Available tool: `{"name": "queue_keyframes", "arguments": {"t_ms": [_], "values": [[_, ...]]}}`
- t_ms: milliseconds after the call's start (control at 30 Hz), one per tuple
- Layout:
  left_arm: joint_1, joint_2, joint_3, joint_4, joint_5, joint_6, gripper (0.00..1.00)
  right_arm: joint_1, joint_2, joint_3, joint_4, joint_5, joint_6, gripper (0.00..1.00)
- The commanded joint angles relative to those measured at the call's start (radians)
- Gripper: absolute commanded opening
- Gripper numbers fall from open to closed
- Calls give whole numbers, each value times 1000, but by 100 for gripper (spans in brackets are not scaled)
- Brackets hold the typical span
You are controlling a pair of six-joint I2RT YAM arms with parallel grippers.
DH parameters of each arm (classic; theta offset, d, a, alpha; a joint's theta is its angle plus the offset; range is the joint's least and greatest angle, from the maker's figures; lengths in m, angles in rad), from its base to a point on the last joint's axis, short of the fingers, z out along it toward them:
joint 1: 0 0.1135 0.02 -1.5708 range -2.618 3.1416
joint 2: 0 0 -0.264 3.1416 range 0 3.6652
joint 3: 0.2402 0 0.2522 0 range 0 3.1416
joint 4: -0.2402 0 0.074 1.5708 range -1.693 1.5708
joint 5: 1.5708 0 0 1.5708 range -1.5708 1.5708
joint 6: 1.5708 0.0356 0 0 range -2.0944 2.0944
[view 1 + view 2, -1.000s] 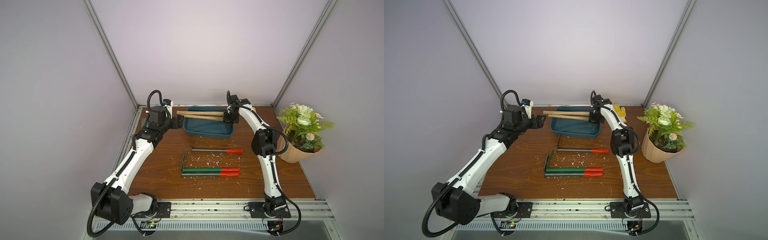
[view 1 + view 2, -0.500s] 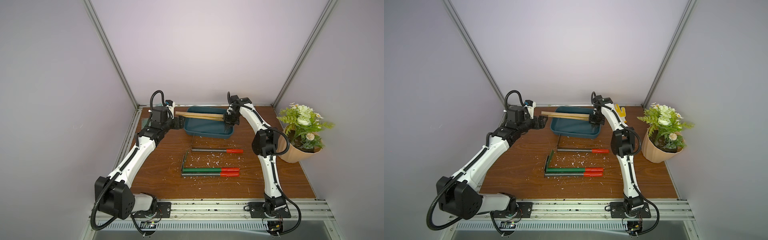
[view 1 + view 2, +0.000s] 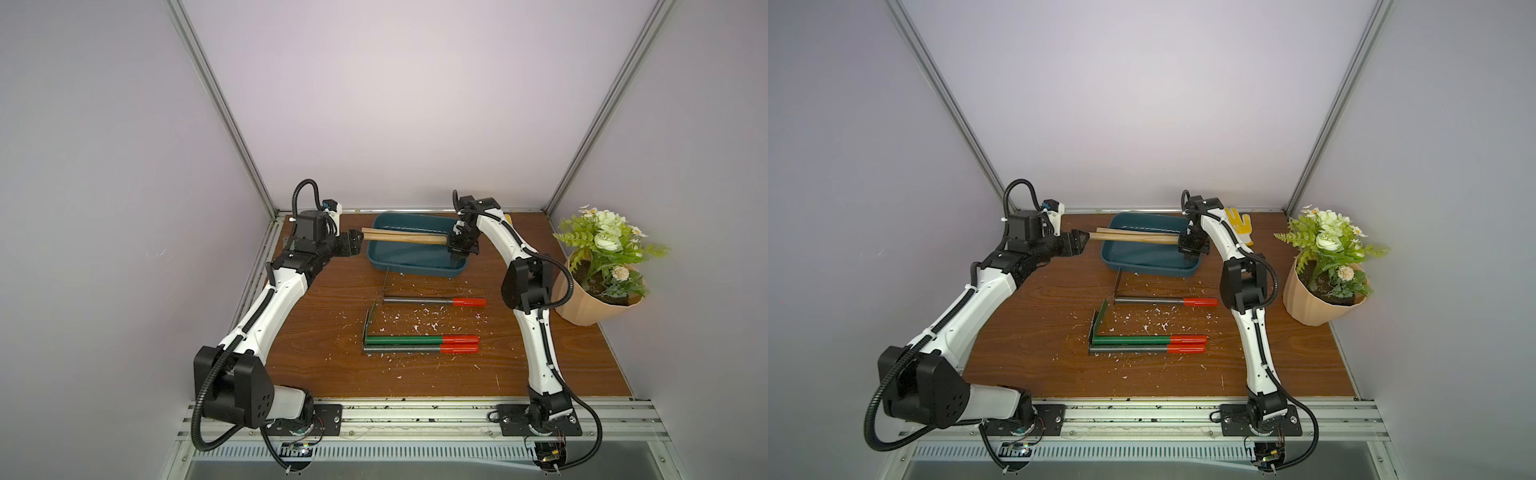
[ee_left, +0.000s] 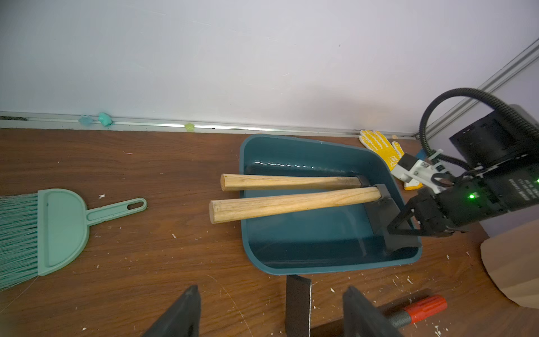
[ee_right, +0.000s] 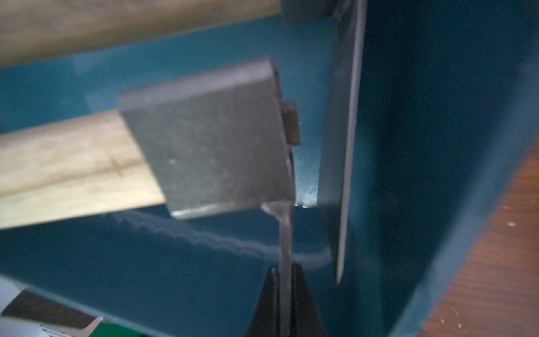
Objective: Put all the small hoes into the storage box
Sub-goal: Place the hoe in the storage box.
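The small hoe's head is inside the box's rim, so my right gripper should lower the hoe's thin dark blade onto the box's bottom just below it and let go.
The teal storage box [image 3: 415, 272] [image 3: 1144, 271] [image 4: 320, 270] stands at the back middle of the table. My right gripper [image 3: 459, 257] [image 3: 1188, 257] [image 5: 284, 272] reaches into its right end and is shut on the thin dark blade of the small hoe [image 4: 291, 204] [image 5: 210, 146]. The hoe's wooden handle [image 3: 399, 237] slants across the box and sticks out past the left rim. A second wooden-handled hoe [image 4: 291, 182] lies behind it in the box. My left gripper [image 3: 356, 242] [image 3: 1081, 241] [image 4: 271, 289] is open and empty, just left of the handle ends.
Three red-handled tools [image 3: 432, 301] [image 3: 419, 340] [image 3: 419, 350] lie in front of the box among white scraps. A potted plant [image 3: 590, 307] stands at the right. A yellow glove [image 3: 1239, 224] lies at the back right. A green hand brush [image 4: 14, 239] lies by the left side.
The held hoe's handle has shifted slightly over the box. Both arms have barely moved, and the left gripper stays open.
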Motion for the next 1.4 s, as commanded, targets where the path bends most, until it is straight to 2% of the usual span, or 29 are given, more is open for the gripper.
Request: {"name": "queue_keyframes", "arguments": {"t_ms": [0,500,700,867,1033,1200,1367], "values": [[12,-9,17,5,25,-21,77,-9,3,55,3,-46,-19,0],[27,-12,20,-13,5,-9,77,-35,42,27,97,-54,-3,0],[29,-22,19,-23,1,-4,77,-30,-19,-24,160,-62,8,16],[29,-33,15,-28,-2,-1,77,-18,-123,-71,206,-34,14,25],[31,-46,6,-39,-24,7,77,12,-261,-145,255,35,2,26],[38,-55,-1,-46,-21,8,77,79,-461,-321,370,180,-58,27],[41,-68,-33,-25,-21,-14,77,232,-676,-644,529,309,-76,23]]}}
